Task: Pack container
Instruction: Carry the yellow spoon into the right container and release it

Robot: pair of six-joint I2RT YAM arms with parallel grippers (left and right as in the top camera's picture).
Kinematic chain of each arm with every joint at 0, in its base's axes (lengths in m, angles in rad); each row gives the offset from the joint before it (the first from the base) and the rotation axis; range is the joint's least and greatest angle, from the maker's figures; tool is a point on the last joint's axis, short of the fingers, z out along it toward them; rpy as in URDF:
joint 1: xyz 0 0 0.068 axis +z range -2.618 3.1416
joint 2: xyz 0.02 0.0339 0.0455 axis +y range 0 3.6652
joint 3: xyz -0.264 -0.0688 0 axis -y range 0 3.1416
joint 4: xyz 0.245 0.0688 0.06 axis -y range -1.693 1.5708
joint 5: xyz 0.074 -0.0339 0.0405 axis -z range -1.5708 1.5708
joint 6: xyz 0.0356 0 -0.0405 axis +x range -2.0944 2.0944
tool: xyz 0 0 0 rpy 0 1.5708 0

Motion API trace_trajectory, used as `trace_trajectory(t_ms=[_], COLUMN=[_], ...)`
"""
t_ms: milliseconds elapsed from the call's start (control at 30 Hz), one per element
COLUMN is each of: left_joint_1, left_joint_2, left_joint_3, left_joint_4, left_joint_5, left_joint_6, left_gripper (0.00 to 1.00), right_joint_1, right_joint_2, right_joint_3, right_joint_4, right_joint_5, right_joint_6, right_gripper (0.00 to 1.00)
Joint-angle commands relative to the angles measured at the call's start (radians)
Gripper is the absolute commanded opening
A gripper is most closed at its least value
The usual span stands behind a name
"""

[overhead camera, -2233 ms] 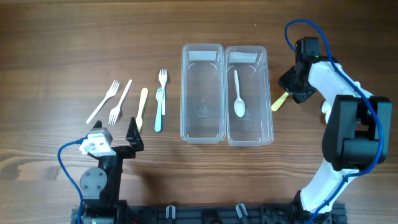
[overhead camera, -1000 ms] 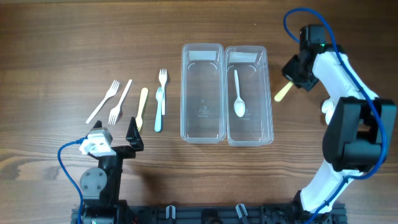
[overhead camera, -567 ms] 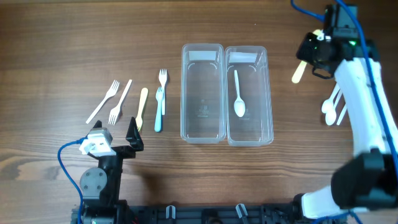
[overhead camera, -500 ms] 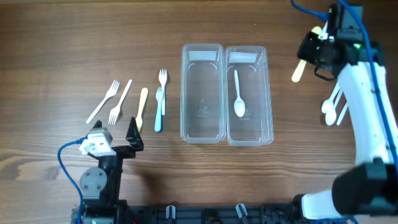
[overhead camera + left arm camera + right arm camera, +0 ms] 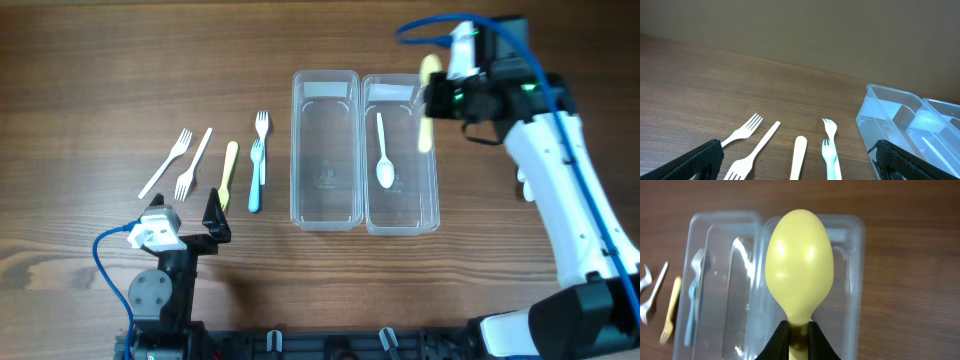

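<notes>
My right gripper is to go down and to the left in the overhead view, into the container (image 5: 856, 295) beside its white spoon (image 5: 385, 160), because the container's bottom is empty there.
Two clear containers stand side by side mid-table, the left one (image 5: 325, 205) empty and the right one (image 5: 403, 215) holding a white spoon (image 5: 385, 160). My right gripper (image 5: 447, 97) is shut on a yellow spoon (image 5: 428, 105) and holds it in the air over the right container's far right part. In the right wrist view the yellow spoon's bowl (image 5: 799, 275) points forward from the fingers (image 5: 799, 335), with the right container (image 5: 856, 295) below it. My left gripper (image 5: 190, 225) is open and empty near the front left.
Left of the containers lie two white forks (image 5: 165, 165) (image 5: 193, 163), a yellow utensil (image 5: 228, 172), a blue fork (image 5: 255, 182) and a third white fork (image 5: 262, 125); they also show in the left wrist view (image 5: 799, 155). A white spoon (image 5: 521, 186) peeks out beside the right arm.
My right gripper has lifted the yellow spoon from the table right of the containers and carried it left, over the right container. The left arm has not moved.
</notes>
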Motion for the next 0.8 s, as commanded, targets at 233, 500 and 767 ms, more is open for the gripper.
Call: trace_trajectory(t_ms=[233,500,767], left_joint_1=[-0.004,-0.004,-0.004], left_joint_2=[0.000,0.000,0.000], left_joint_3=[0.007,0.007,0.007], left_joint_4=[-0.018,-0.018,-0.018], left_joint_5=[-0.006,-0.006,-0.006], left_joint_6=[-0.016,-0.016,-0.016], left_gripper=[1.00,0.99,1.00], right_joint_1=[0.043,0.058,0.058], right_joint_2=[0.096,0.137,0.163], right_joint_3=[-0.092,-0.092,-0.125], right_joint_4=[0.018,0.025,0.050], right_joint_5=[0.018,0.018,0.023], right_joint_6=[-0.010,-0.010,-0.013], right_gripper=[0.04,0.04,0.04])
